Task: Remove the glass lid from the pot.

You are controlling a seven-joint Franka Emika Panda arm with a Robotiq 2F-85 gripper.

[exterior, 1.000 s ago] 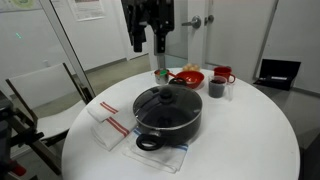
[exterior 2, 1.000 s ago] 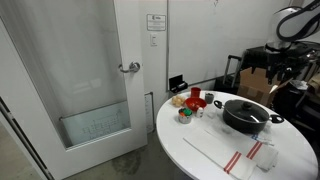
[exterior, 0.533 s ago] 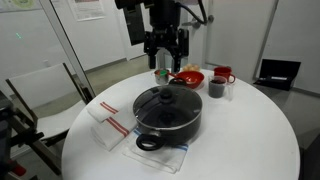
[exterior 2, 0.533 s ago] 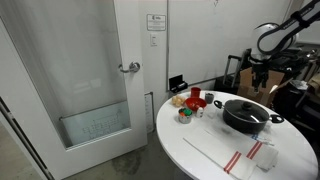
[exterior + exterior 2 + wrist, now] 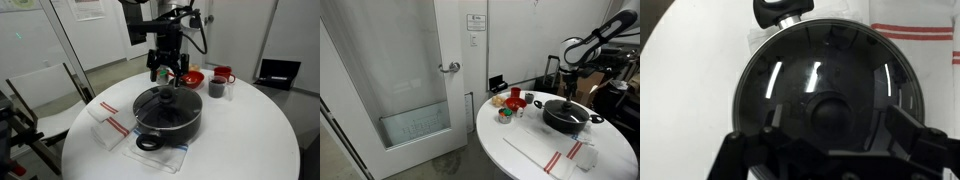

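Note:
My gripper moves down around the black knob (image 5: 166, 93) (image 5: 830, 110) next and closes on it, since the knob lies below my gripper, between its open fingers.
The black pot (image 5: 168, 120) stands on a round white table (image 5: 240, 140), resting on a striped cloth, with the glass lid (image 5: 165, 102) and its black knob (image 5: 166, 93) on it. The pot also shows in an exterior view (image 5: 567, 116). My gripper (image 5: 167, 73) hangs open just above the knob, fingers pointing down. In the wrist view the lid (image 5: 825, 70) fills the frame, the knob (image 5: 830, 110) lies between my open fingers (image 5: 835, 125), and a pot handle (image 5: 780, 12) is at the top.
A red bowl (image 5: 188, 77), a red mug (image 5: 222, 74) and a small dark cup (image 5: 216, 88) stand behind the pot. A folded white towel with red stripes (image 5: 108, 125) lies beside it. A glass door (image 5: 390, 80) stands nearby.
The gripper has come down from high above the table to just over the lid's knob. The pot and lid have not moved.

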